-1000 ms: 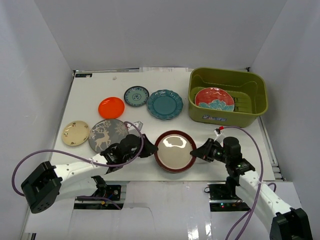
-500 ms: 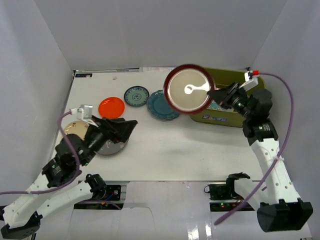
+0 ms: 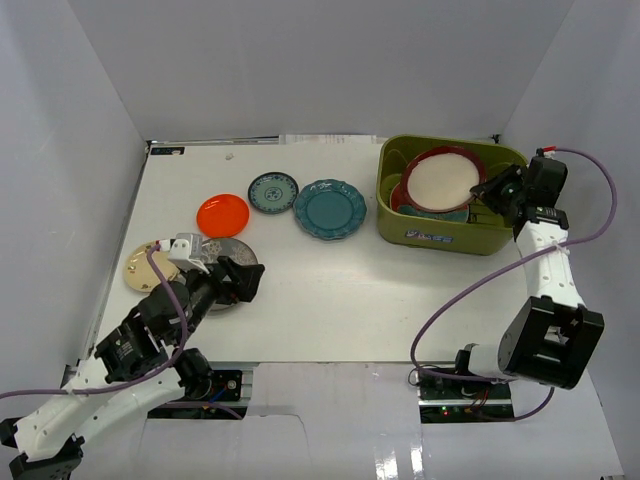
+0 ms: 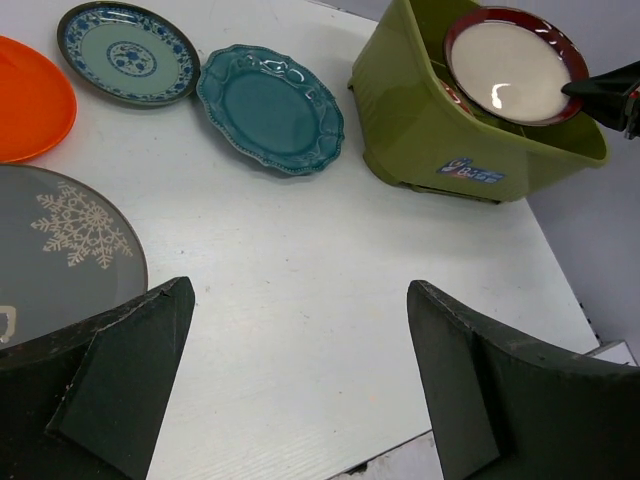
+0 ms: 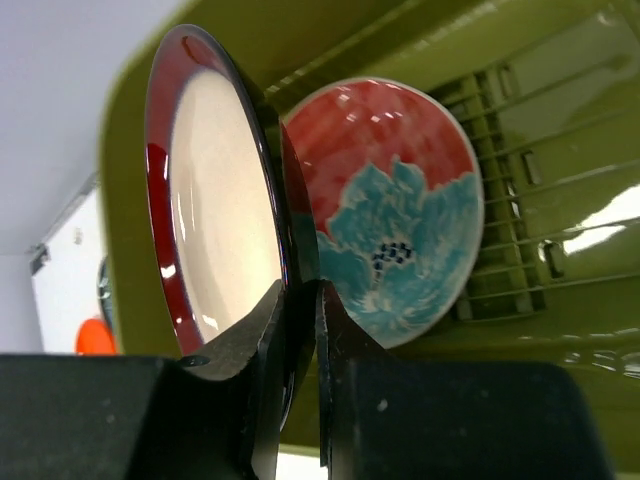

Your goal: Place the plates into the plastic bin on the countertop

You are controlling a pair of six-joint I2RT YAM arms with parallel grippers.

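My right gripper lowers the dark-red-rimmed cream plate, still tilted above the bin's slotted bottom, onto the red-teal patterned plate (image 3: 440, 213) (image 5: 400, 200) next and releases the cream plate's rim.
My right gripper (image 3: 487, 190) (image 5: 305, 290) is shut on the rim of the dark-red-rimmed cream plate (image 3: 442, 178) (image 5: 215, 220). It holds the plate tilted inside the olive-green plastic bin (image 3: 455, 240) (image 5: 560, 120), over the red-teal patterned plate (image 5: 400, 200) lying on the slotted bottom. My left gripper (image 3: 245, 280) (image 4: 300, 290) hovers open and empty above the white countertop (image 3: 330, 290), beside the grey snowflake plate (image 3: 215, 250) (image 4: 60, 250). Four more plates lie on the countertop: teal scalloped (image 3: 330, 208) (image 4: 270, 105), small teal-white patterned (image 3: 273, 191) (image 4: 125, 55), orange (image 3: 222, 215) and beige (image 3: 145, 265).
Pale walls enclose the countertop on three sides. The bin stands at the back right corner, its label facing front. My left arm partly covers the grey plate's near edge in the top view.
The right arm lifted the cream plate from the table's front and carried it into the bin. The left gripper let go of it, opened wide and drew back left by the grey plate.
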